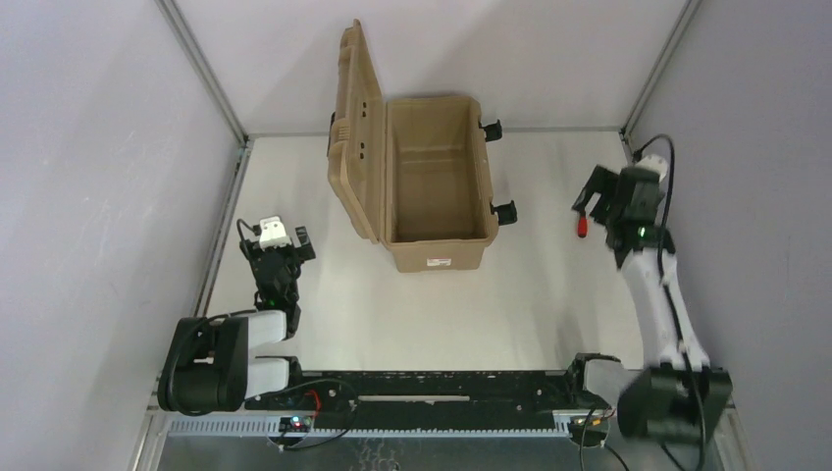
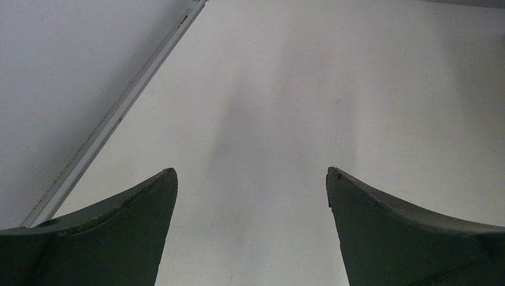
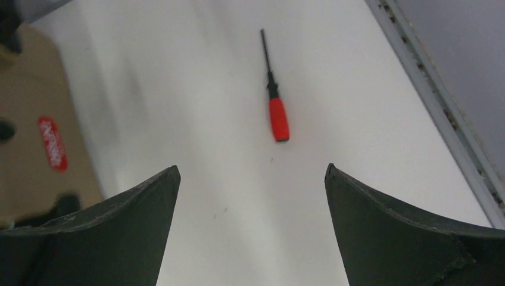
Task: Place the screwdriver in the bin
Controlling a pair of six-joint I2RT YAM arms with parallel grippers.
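Note:
The screwdriver lies flat with bare table along both sides, so my right gripper should next lower open fingers around the stem end of the screwdriver's red handle (image 1: pixel 582 218) (image 3: pixel 274 101).
The screwdriver (image 3: pixel 277 116), with a short red handle and a thin dark shaft, lies flat on the white table at the right (image 1: pixel 582 226). My right gripper (image 3: pixel 251 170) hovers just short of the handle end, open, with only bare table between its fingers; the top view shows it partly hiding the tool (image 1: pixel 592 201). The bin (image 1: pixel 437 257) is a tan case standing at the back centre with its lid swung up to the left, and its latched right side shows at the left of the right wrist view (image 3: pixel 30 101). My left gripper (image 2: pixel 252 173) is open over bare table at the near left (image 1: pixel 280 247).
Grey enclosure walls stand on both sides. A metal rail runs along the table's left edge (image 2: pixel 113 119) and right edge (image 3: pixel 440 107), the latter close to the screwdriver. Black latches (image 1: pixel 504 211) stick out from the bin's right side. White table lies between the bin and both arms.

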